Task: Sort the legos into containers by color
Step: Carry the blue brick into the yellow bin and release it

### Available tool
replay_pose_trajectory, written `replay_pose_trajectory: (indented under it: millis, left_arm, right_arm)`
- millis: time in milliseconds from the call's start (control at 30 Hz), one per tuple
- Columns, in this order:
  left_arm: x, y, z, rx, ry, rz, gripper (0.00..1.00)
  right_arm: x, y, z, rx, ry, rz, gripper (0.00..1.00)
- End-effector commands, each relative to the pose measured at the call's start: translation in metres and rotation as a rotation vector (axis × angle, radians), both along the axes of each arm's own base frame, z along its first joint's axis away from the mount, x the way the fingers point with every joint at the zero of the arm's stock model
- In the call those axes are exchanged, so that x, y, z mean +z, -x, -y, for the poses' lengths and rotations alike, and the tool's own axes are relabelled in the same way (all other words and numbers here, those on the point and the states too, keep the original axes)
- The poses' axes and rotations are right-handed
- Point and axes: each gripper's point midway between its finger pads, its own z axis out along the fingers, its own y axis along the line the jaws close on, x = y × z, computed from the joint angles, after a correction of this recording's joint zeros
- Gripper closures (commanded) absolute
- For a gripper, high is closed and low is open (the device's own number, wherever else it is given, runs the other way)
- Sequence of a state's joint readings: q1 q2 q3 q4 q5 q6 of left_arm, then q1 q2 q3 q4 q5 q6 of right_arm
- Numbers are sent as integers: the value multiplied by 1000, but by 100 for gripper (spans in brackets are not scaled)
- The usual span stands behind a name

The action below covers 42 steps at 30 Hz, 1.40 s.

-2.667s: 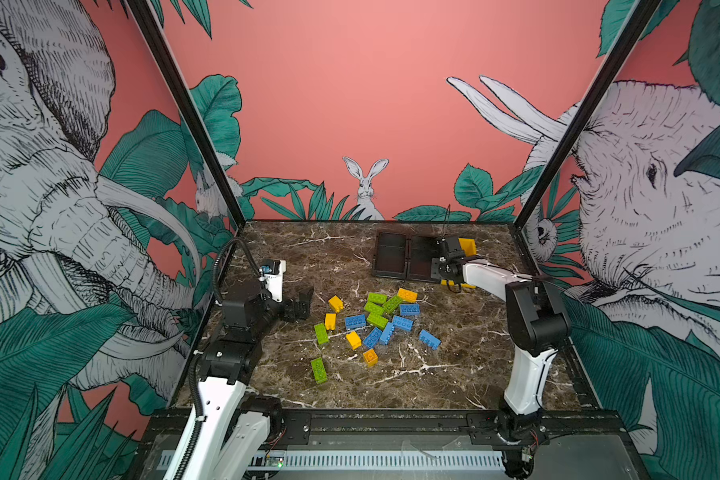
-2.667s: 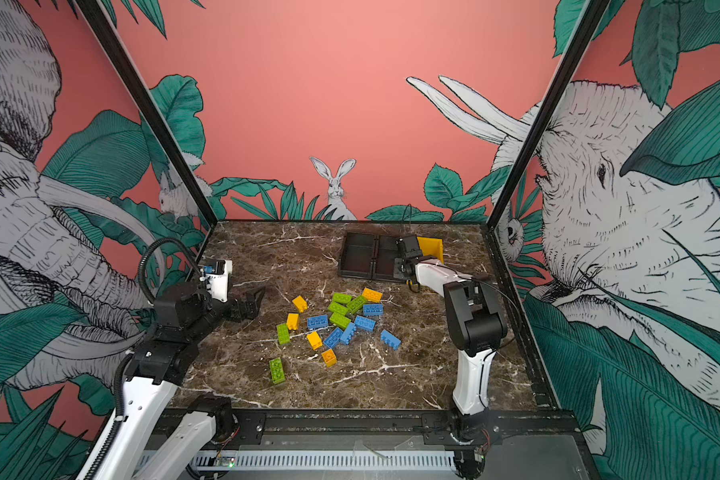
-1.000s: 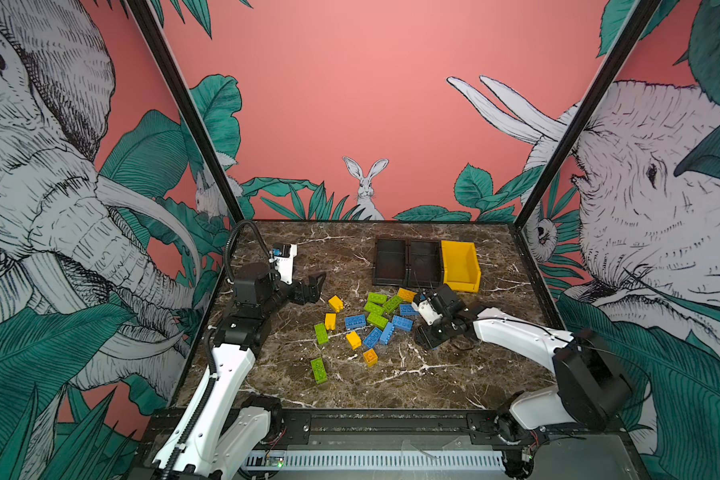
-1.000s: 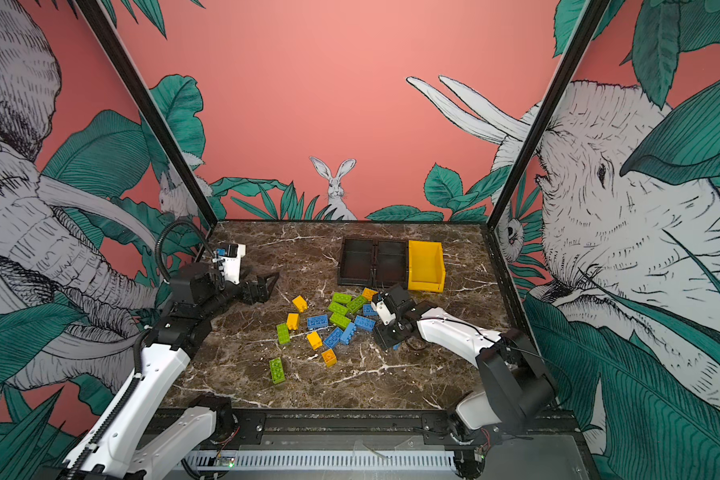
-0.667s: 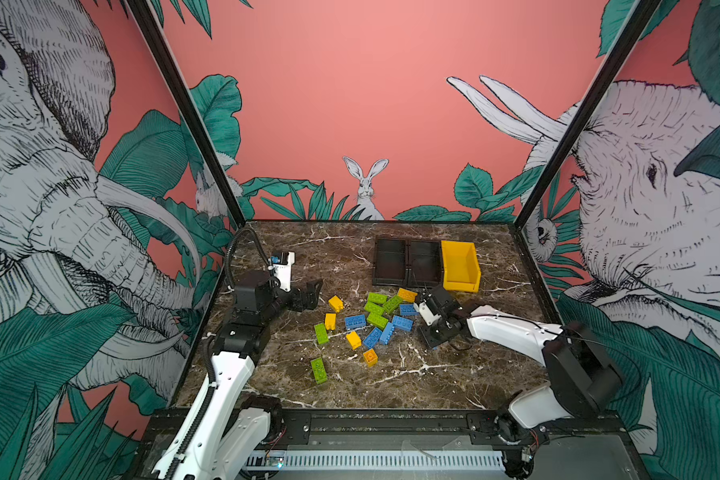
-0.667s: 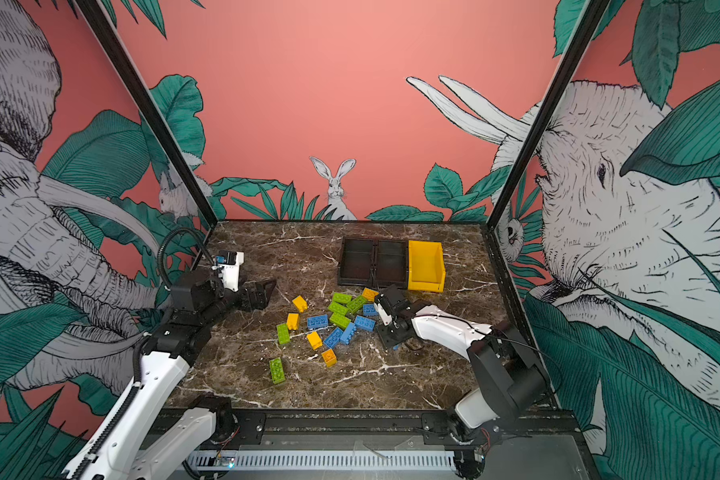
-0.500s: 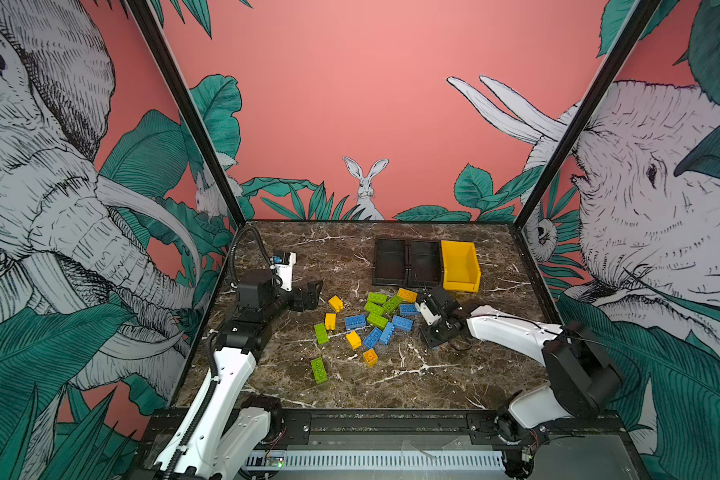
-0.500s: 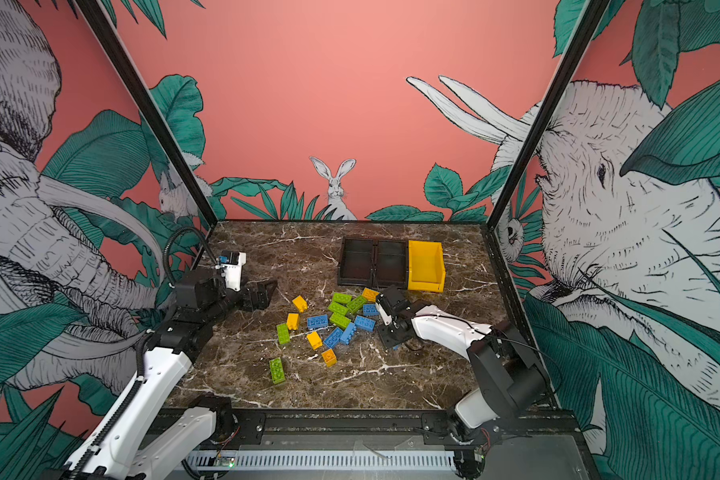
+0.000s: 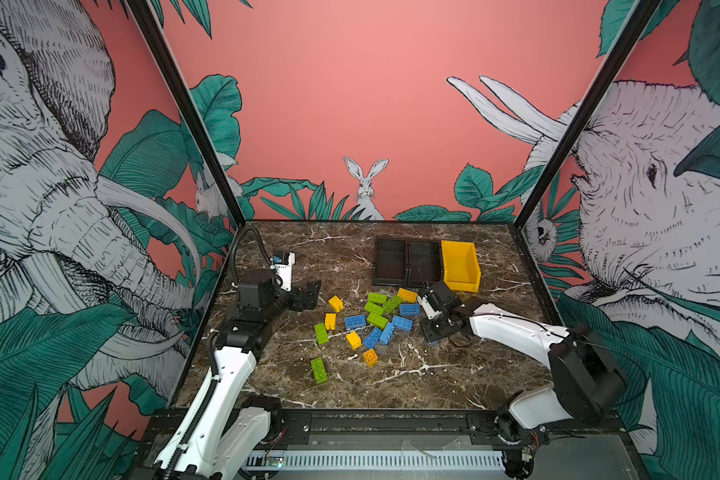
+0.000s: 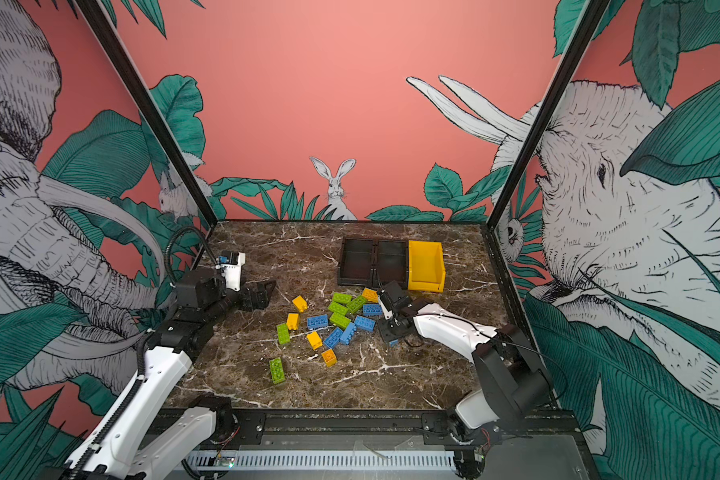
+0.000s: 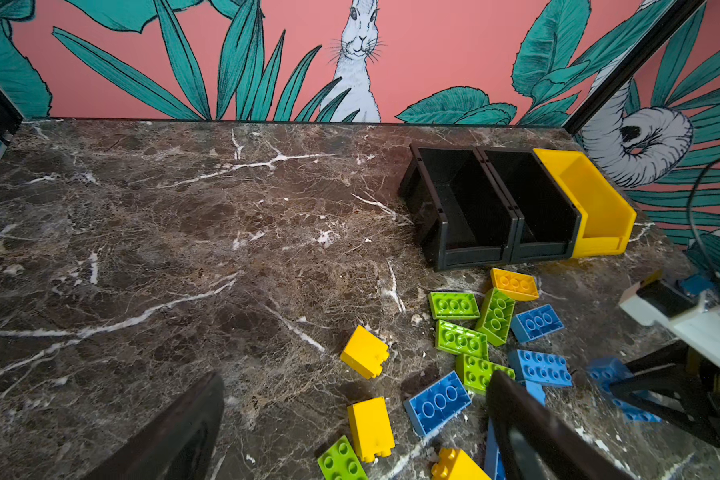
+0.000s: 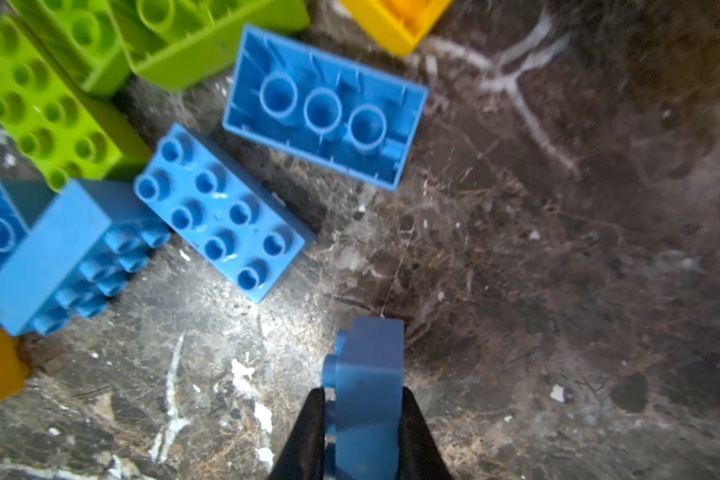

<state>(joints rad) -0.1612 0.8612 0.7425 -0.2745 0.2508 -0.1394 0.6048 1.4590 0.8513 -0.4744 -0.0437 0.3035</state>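
Observation:
The blue lego is held below the yellow container's rim, so I should next lift my right gripper up and outward over the container's open inside to release it.
Several green, yellow and blue legos (image 9: pixel 375 320) lie loose in the middle of the marble table, also seen as a legos pile (image 10: pixel 341 320). My right gripper (image 9: pixel 438 332) stands at the pile's right edge, shut on a blue lego (image 12: pixel 368 374) held upright between its fingers just above the table. My left gripper (image 9: pixel 308 293) hovers open left of the pile, and in the left wrist view its fingers (image 11: pixel 175 432) frame yellow and blue legos with nothing between them. Behind the pile stand two joined black containers (image 9: pixel 408 279) and a yellow container (image 9: pixel 462 282).
The enclosure's patterned walls and black corner posts (image 9: pixel 558 166) close in the table on three sides. A black cable (image 9: pixel 246 241) loops above the left arm. Bare marble (image 9: pixel 391 386) stretches in front of the pile.
My right gripper has closed on the blue lego at the pile's right edge. The left gripper has barely shifted and stays open.

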Motion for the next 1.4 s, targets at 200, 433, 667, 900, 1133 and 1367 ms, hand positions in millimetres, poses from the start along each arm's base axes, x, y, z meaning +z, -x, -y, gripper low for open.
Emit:
replay_pose_trajectory:
  millis: [200,433,667,900,1133,1367]
  left_arm:
    - [4,11,-2,2,-7,4,1]
    - [6,13,-3,15,14,28,1]
    - [3,23,-2,-1,13,23,1]
    - [0,22,5,-37,31,17,1]
    - [1,21,8,-56,31,15,1]
    - [1,21,7,-52,34,20,1]
  right_arm:
    - [71,-60,57,-188,-196,170,85]
    - [81,-129,90,-263,-166,215,86]
    - [74,-181,104,-319,-134,251,86]
    - [60,-220,117,-354,-114,237,84]
    - [47,-233,125,-363,-97,213,56]
    - [81,-217,119,-368,-147,239,43]
